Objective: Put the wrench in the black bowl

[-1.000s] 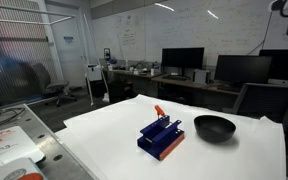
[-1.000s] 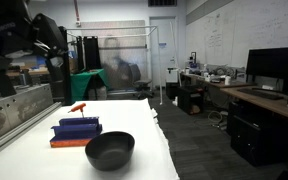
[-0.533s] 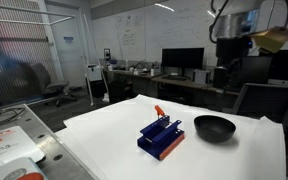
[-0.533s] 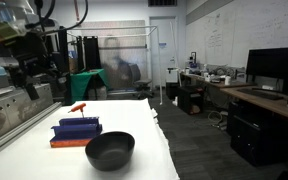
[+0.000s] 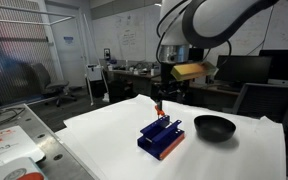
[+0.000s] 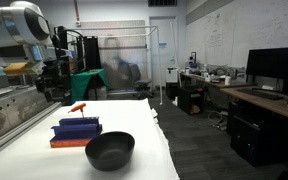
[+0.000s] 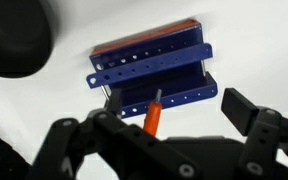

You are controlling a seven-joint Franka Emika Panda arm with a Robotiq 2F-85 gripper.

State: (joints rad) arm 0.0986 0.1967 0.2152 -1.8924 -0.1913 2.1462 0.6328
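Observation:
The gripper will go down to the orange handle of the wrench before it closes, with its open fingers on either side of the handle.
The wrench (image 5: 159, 110) is a small orange tool that leans at the far end of the dark blue slotted rack (image 5: 161, 137). It also shows in an exterior view (image 6: 77, 107) and in the wrist view (image 7: 155, 116), orange with a grey tip that points at the rack (image 7: 154, 72). The black bowl (image 5: 214, 127) sits beside the rack on the white table, also seen in an exterior view (image 6: 110, 150) and in the wrist view (image 7: 14, 35). My gripper (image 7: 177, 107) is open and empty. It hangs above the wrench (image 5: 163, 95), apart from it.
The white table (image 5: 104, 135) ends near a grey bench with papers (image 5: 9, 145). Desks with monitors (image 5: 182, 60) and chairs stand behind. A metal frame (image 6: 9, 110) runs along the table's side.
The arm has swung in from the table's side and come down over the rack and wrench. The wrench, rack and bowl have not moved.

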